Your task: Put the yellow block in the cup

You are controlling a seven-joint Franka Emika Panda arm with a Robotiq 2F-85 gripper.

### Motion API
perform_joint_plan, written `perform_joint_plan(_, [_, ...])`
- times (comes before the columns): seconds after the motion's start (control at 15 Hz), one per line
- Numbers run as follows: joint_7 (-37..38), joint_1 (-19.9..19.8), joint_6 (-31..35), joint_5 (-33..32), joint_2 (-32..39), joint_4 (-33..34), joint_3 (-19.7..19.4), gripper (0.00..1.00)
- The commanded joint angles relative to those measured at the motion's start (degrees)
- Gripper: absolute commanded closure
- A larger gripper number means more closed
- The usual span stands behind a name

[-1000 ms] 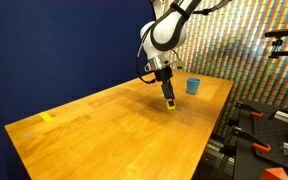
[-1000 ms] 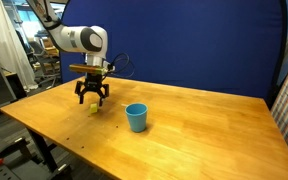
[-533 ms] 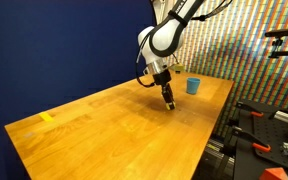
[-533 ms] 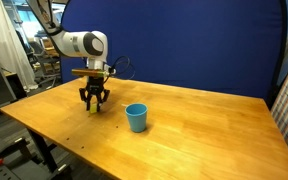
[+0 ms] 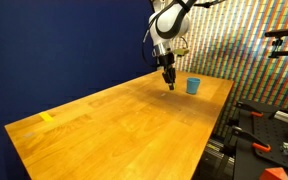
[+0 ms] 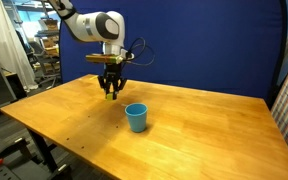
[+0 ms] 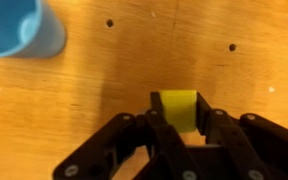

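Note:
My gripper should go up, move over the blue cup's opening (image 7: pixel 2 22) and go down to release there, since the yellow block (image 7: pixel 179 109) still hangs beside the cup.
The yellow block (image 7: pixel 179 109), a tiny bright yellow cube, sits clamped between the black fingers of my gripper (image 7: pixel 180 112) in the wrist view. It hangs in the air above the wooden table. In both exterior views the gripper (image 5: pixel 170 83) (image 6: pixel 110 94) is lifted off the tabletop, with a speck of yellow at its tip (image 6: pixel 110 96). The small blue cup (image 6: pixel 136 117) (image 5: pixel 193 86) (image 7: pixel 22 28) stands upright on the table, a short way to the side of the gripper and lower than it.
The wooden table (image 5: pixel 114 120) has small dark holes in its surface (image 7: pixel 110 22). A flat yellow tape strip (image 5: pixel 47 117) lies near one end of the table. Equipment and red-handled tools (image 5: pixel 264 148) stand beyond the table's edge.
The gripper closed on the yellow block at the table surface, then rose and moved toward the blue cup with the block in its fingers.

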Motion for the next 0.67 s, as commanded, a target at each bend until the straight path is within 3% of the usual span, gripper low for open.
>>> perform_joint_plan(0.0, [2.67, -4.14, -2.49, 1.41, -8.66, -3.67, -3.64, 0.87])
perform_joint_plan(0.33, [7.53, -8.23, -6.28, 5.49, -12.71, -4.95, -7.29, 0.86])
perform_joint_plan(0.6, [10.25, -9.39, -5.89, 9.68, -11.25, -5.96, -8.02, 0.87])
